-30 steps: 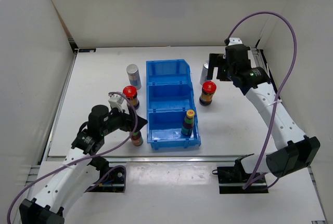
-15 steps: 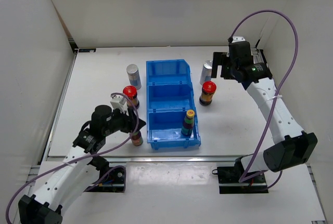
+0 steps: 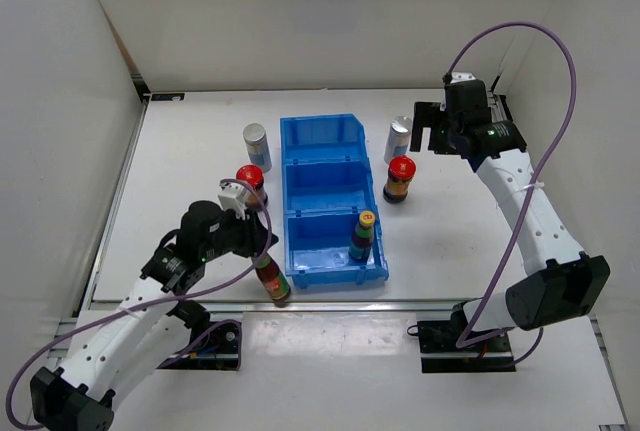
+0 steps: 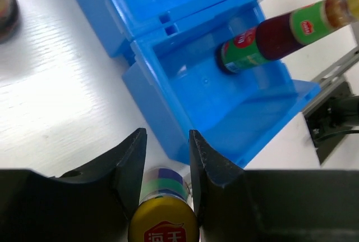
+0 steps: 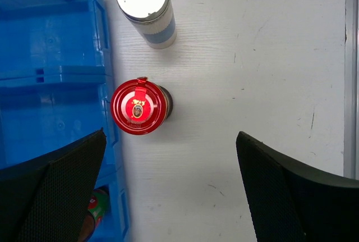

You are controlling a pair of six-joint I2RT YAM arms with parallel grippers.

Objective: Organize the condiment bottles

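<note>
The left gripper carries the dark yellow-capped bottle up over the bin's side next, then down into the space beside the like bottle in the bin's near section.
My left gripper is shut on a slim dark yellow-capped bottle, which hangs tilted just left of the blue bin's near corner. In the left wrist view its yellow cap sits between the fingers. A second slim bottle stands in the bin's near compartment. Two red-capped squat bottles and two silver-topped cylinders stand on the table either side of the bin. My right gripper hangs open above the right red-capped bottle, holding nothing.
The blue bin has three compartments in a row; the far and middle ones show nothing inside. White walls close the table at the back and sides. A metal rail runs along the table's near edge.
My left gripper has shut on the slim bottle beside the bin, and the bottle now hangs tilted, shifted toward the near edge. The right gripper has drifted slightly right.
</note>
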